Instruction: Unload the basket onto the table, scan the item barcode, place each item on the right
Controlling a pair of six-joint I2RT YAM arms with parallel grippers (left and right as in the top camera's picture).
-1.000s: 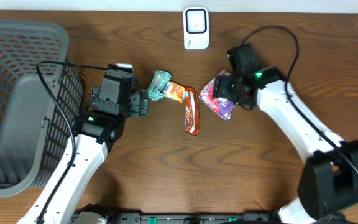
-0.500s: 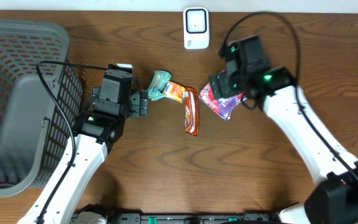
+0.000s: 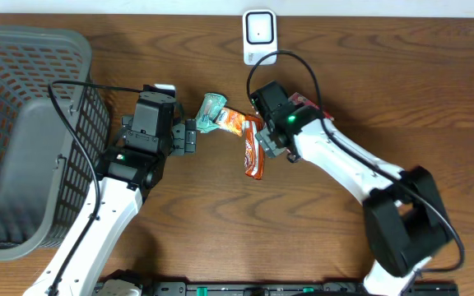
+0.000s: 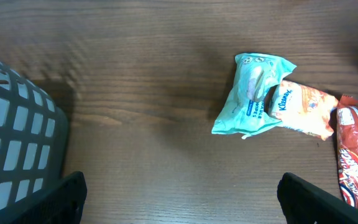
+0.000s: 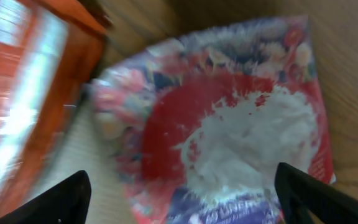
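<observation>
The right gripper lowers onto the red and purple pouch next and pinches it closed, since the pouch lies below, framed by the open fingers.
A white scanner (image 3: 259, 37) stands at the table's back edge. Below it lie a teal packet (image 3: 212, 109), an orange Kleenex pack (image 3: 231, 122) and a red-brown bar (image 3: 253, 150). A red and purple pouch (image 5: 229, 130) lies under my right arm, and only its edge (image 3: 309, 104) shows from above. My right gripper (image 5: 179, 194) hangs open over the pouch, with the bar (image 5: 23, 93) blurred at its left; from above, this gripper (image 3: 271, 148) sits beside the bar. My left gripper (image 4: 182, 200) is open over bare wood, just left of the teal packet (image 4: 250, 93), and holds nothing.
A grey mesh basket (image 3: 23, 74) fills the left side, its corner (image 4: 11, 143) close to my left fingers. The right arm's cable (image 3: 303, 62) loops near the scanner. Bare wood lies along the table's front and right.
My right arm has swung left, from right of the pouch to over it beside the bar, and its jaws have widened. The left arm and the packets have not moved.
</observation>
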